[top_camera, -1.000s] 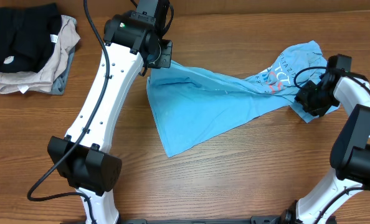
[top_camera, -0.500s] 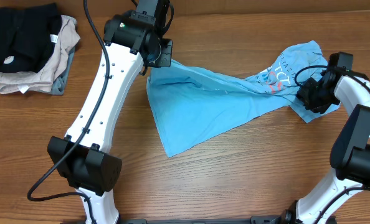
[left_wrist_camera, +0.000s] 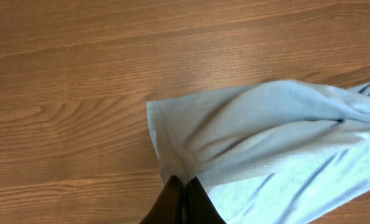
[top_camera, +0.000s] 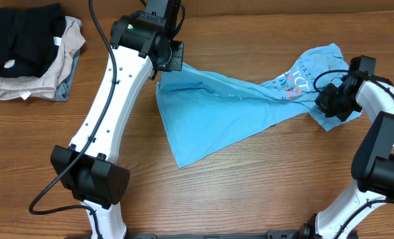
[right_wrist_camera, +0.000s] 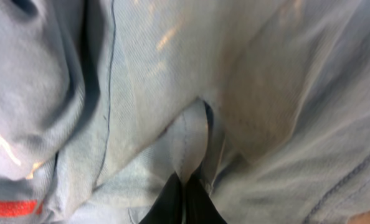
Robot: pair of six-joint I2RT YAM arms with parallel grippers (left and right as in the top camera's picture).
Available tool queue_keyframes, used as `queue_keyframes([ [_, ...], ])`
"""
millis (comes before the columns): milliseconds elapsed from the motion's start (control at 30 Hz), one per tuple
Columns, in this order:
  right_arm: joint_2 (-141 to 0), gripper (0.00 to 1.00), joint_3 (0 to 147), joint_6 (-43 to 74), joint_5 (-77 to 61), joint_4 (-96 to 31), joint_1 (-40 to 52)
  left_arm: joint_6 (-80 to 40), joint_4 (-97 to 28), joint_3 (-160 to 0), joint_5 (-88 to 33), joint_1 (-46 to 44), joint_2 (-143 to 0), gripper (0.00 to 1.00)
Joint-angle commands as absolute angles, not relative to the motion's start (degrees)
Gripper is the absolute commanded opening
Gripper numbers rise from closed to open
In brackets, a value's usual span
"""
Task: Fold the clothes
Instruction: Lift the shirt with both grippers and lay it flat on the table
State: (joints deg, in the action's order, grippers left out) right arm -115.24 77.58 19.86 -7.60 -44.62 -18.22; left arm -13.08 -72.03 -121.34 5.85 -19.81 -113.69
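The shirt (left_wrist_camera: 266,124) lies creased and slanted, so my left gripper will next rise, swing outward, lower its hem corner onto the bare far tabletop and release it.
The light sky-blue T-shirt (top_camera: 223,113) lies stretched across the table from back left to right, its white and red-orange lettering (top_camera: 293,83) near the right end. My left gripper (top_camera: 162,72) is shut on the shirt's left hem corner; in the left wrist view the jaws (left_wrist_camera: 184,184) pinch the hem of the shirt (left_wrist_camera: 266,124). My right gripper (top_camera: 324,105) is shut on a fold at the shirt's right end; in the right wrist view the jaws (right_wrist_camera: 185,183) pinch a seam of the shirt (right_wrist_camera: 191,81).
A pile of folded garments sits at the back left corner: a black one (top_camera: 21,36) on top of beige (top_camera: 58,60) and grey-blue ones (top_camera: 63,91). Bare wooden table (top_camera: 250,186) lies in front of the shirt.
The right gripper has shifted very slightly up and right with the shirt's end. The left arm and the rest of the shirt have not moved.
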Motion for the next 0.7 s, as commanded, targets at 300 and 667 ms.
queue_keyframes([
  [300,-96.86,0.04,93.01,17.28,-10.76,-57.63,-19.42,-11.68,-77.95,-140.86,14.81,-19.18,-112.57,0.04],
  [667,-80.75,0.04,109.32,17.12,-10.07,-70.52,-24.86,-11.05,-87.72,-158.47,24.95,-19.11,-111.77,0.04],
])
